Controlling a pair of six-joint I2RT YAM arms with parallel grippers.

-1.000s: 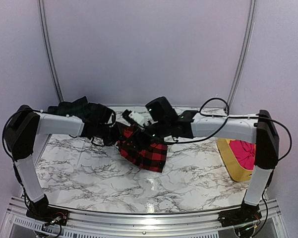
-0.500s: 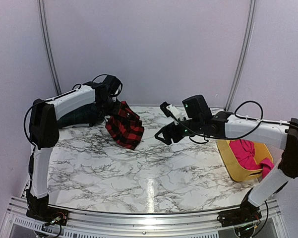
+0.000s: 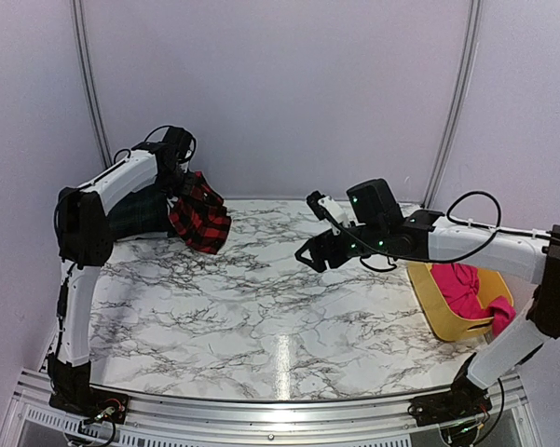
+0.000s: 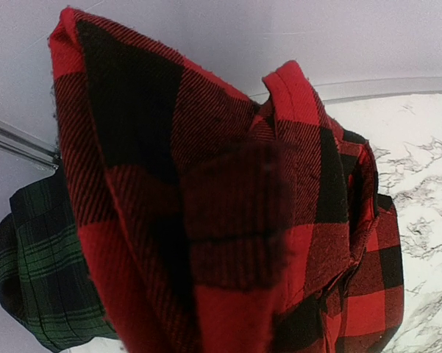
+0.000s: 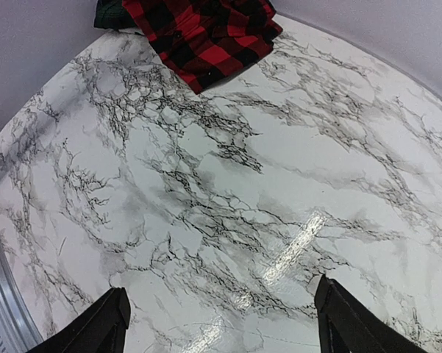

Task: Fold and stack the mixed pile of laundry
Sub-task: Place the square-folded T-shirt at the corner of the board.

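Note:
My left gripper is above and to one side of the plaid garment, so it should go to the left in the top view and down onto the green-black plaid garment (image 3: pixel 140 212) (image 4: pixel 50 272) to release.
My left gripper (image 3: pixel 181 182) is raised at the back left and shut on the red-and-black checked garment (image 3: pixel 200 212), which hangs from it. That cloth fills the left wrist view (image 4: pixel 228 220) and hides the fingers. The dark green-black plaid garment (image 3: pixel 140 212) lies bunched behind it at the back left, also in the left wrist view (image 4: pixel 40 272). My right gripper (image 3: pixel 309 255) is open and empty above the middle of the marble table (image 3: pixel 261 326); its fingertips (image 5: pixel 107 323) frame bare marble. The magenta-pink garment (image 3: pixel 466 289) lies in the yellow tub.
The yellow plastic tub (image 3: pixel 438 317) stands at the table's right edge. Purple walls and two metal poles close the back. The checked garment also shows at the top of the right wrist view (image 5: pixel 206 33).
My left gripper has lifted the checked garment and carried it left and back, toward the plaid one. My right gripper has let go of it, drawn back to the right and opened.

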